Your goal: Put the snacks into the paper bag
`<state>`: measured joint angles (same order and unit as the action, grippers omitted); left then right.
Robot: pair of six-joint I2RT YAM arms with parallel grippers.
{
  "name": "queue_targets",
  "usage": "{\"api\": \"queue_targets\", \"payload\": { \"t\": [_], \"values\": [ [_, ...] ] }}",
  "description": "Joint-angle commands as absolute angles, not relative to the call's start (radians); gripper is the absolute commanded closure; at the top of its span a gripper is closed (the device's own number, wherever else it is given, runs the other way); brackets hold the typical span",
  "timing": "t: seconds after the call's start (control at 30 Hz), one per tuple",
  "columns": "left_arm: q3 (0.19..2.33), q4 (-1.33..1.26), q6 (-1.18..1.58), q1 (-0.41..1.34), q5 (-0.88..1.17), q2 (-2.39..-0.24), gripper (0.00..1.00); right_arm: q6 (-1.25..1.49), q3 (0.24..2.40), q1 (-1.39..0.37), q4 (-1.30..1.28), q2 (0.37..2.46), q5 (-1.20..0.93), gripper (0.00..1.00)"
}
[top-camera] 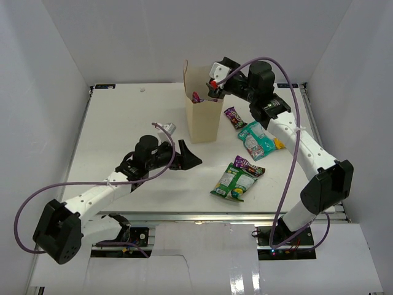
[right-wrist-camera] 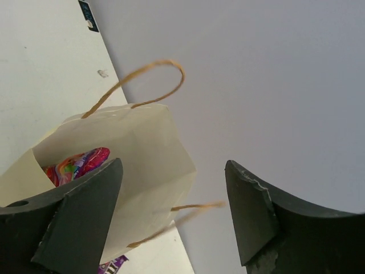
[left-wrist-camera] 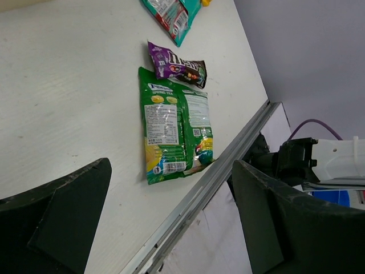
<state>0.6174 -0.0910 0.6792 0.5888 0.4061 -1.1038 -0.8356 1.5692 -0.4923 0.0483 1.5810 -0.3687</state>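
Note:
The green-white bag (top-camera: 233, 182) is below my left gripper, to its right in the top view, so I need to move across and down to pinch the raised middle seam of the green-white bag.
The tan paper bag (top-camera: 202, 107) stands upright at the table's middle back, with a pink snack packet (right-wrist-camera: 77, 164) inside it. My right gripper (top-camera: 212, 88) hovers open and empty over the bag's mouth. My left gripper (top-camera: 187, 155) is open and empty, high above the table to the bag's front left. A green-white bag (top-camera: 233, 182) lies at the front right, also in the left wrist view (left-wrist-camera: 174, 128), with a small purple candy packet (top-camera: 249, 165) at its top. A pink-teal bag (top-camera: 256, 140) and another purple candy bar (top-camera: 235, 117) lie right of the paper bag. A yellow packet (top-camera: 279, 144) peeks out beside the teal bag.
White walls enclose the table on three sides. The table's metal front edge (left-wrist-camera: 205, 188) runs close to the green-white bag. Purple cables loop from both arms.

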Motion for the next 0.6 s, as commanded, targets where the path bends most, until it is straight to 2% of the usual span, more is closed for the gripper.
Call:
{"api": "queue_targets", "payload": {
  "t": [0.0, 0.1, 0.2, 0.33, 0.57],
  "values": [
    [0.702, -0.098, 0.62, 0.652, 0.391, -1.178, 0.03, -0.775, 1.669, -0.496, 0.017, 1.542, -0.376, 0.21],
    [0.779, -0.075, 0.583, 0.735, 0.356, -1.288, 0.03, -0.672, 1.694, -0.473, -0.139, 1.502, -0.405, 0.16],
    [0.886, -0.019, 0.543, 0.824, 0.292, -1.43, 0.03, -0.543, 1.616, -0.399, -0.295, 1.427, -0.517, 0.16],
    [1.039, 0.089, 0.52, 0.92, 0.183, -1.633, 0.04, -0.462, 1.218, -0.241, -0.373, 1.249, -0.603, 0.14],
    [1.391, 0.342, 0.499, 1.005, 0.039, -1.985, 0.09, -0.468, 0.83, -0.038, -0.472, 1.053, -0.627, 0.14]
  ]
}}
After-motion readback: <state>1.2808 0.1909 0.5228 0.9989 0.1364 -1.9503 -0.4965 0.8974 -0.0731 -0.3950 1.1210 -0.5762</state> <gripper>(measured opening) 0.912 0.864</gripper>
